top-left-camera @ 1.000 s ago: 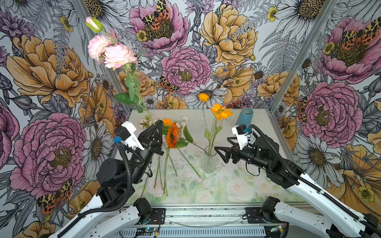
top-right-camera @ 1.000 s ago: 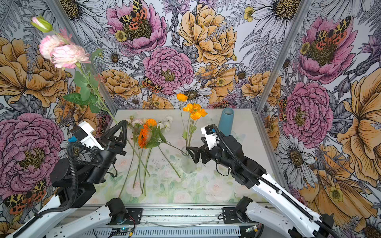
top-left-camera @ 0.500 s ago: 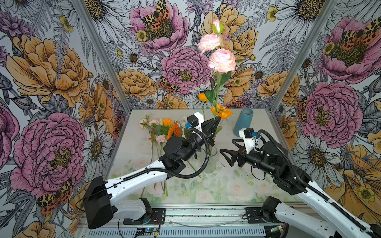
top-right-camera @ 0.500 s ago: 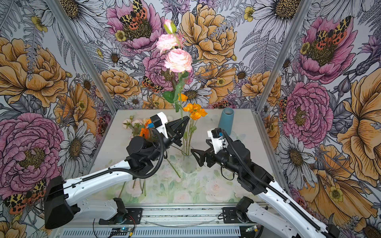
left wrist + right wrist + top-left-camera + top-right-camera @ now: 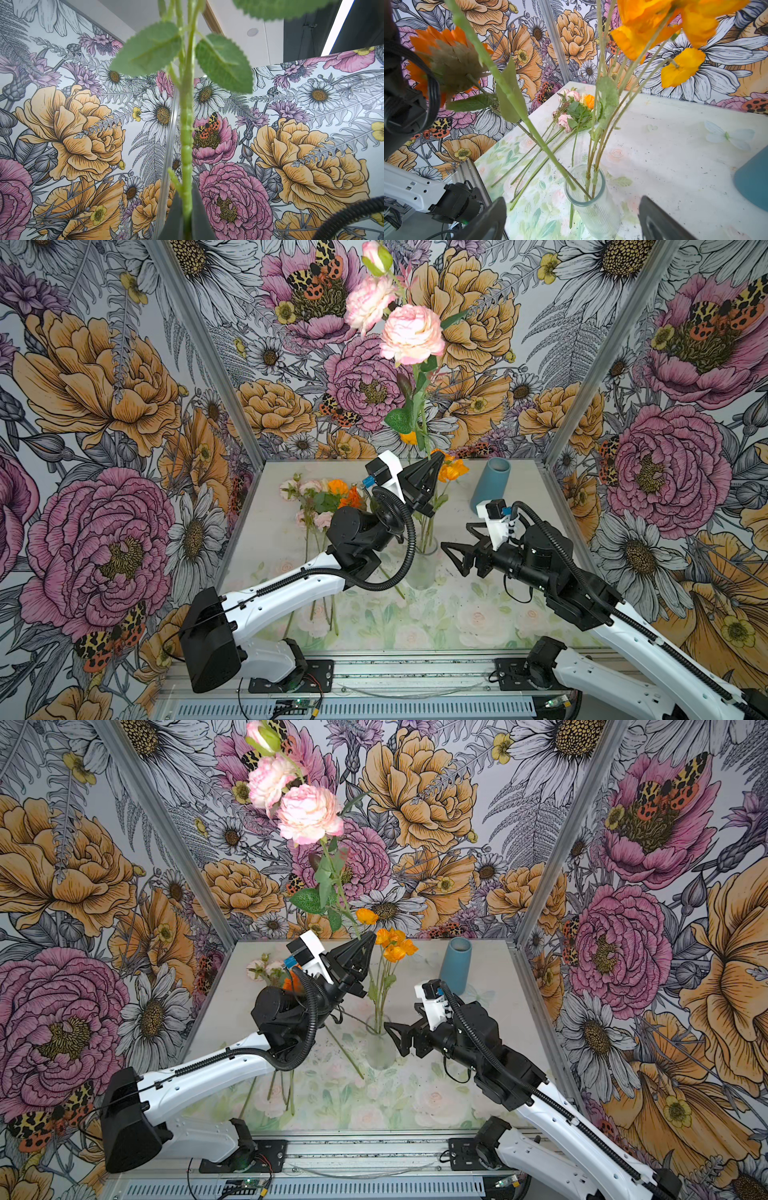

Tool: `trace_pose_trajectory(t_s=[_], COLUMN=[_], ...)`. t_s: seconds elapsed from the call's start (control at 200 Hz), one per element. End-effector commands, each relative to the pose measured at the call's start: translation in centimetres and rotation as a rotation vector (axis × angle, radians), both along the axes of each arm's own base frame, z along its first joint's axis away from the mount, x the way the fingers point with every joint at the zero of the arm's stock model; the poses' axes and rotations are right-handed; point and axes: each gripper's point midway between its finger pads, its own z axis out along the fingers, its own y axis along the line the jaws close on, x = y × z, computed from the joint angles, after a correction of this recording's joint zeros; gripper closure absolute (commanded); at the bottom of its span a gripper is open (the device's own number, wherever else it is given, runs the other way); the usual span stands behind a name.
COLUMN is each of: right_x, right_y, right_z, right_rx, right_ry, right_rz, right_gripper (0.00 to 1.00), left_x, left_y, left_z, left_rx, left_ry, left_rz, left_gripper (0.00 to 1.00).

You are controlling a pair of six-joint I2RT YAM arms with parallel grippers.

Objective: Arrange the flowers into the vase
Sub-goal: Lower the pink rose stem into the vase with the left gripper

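Next, the left gripper moves down toward the opening of the clear ribbed vase and releases the green stem, since its lower end only just reaches inside.
My left gripper (image 5: 436, 457) (image 5: 367, 939) (image 5: 188, 194) is shut on the green stem (image 5: 187, 145) of a tall flower with pale pink blooms (image 5: 411, 333) (image 5: 309, 813), held upright. Its stem slants down to the mouth of the clear ribbed vase (image 5: 422, 570) (image 5: 380, 1050) (image 5: 593, 207). Orange poppies (image 5: 451, 470) (image 5: 395, 944) stand in the vase, and an orange gerbera (image 5: 446, 58) leans from it. More flowers (image 5: 316, 497) (image 5: 266, 969) (image 5: 575, 112) lie on the table at the back left. My right gripper (image 5: 455, 537) (image 5: 400, 1028) (image 5: 571, 220) is open just right of the vase, empty.
A teal-blue cup (image 5: 490, 485) (image 5: 457, 965) (image 5: 753, 182) stands at the back right. Loose stems stretch across the table (image 5: 540, 614) left of the vase, under my left arm. Flowered walls close in the back and both sides.
My left arm swung the pink flower from high at the far left over to the vase and brought it upright. The right gripper drew back slightly and stayed open.
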Motion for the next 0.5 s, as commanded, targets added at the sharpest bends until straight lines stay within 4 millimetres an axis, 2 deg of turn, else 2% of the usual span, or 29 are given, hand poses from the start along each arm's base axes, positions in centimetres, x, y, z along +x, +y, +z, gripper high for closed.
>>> trace_pose_trajectory(t_s=[0.0, 0.295, 0.495], right_x=[0.0, 0.1, 0.6], right_y=[-0.1, -0.6, -0.4], right_z=[-0.1, 0.0, -0.1], right_rx=[-0.007, -0.011, -0.033], right_ry=[-0.009, -0.026, -0.031], right_rz=[0.004, -0.014, -0.017], right_gripper=[0.01, 0.00, 0.00], left_x=[1.2, 1.6, -0.6], left_y=[0.0, -2.5, -4.6], left_z=[-1.4, -6.1, -10.8], left_rx=[0.006, 0.122, 0.205], left_ry=[0.030, 0.050, 0.031], left_rz=[-0.005, -0.062, -0.136], left_gripper=[1.00, 1.00, 1.00])
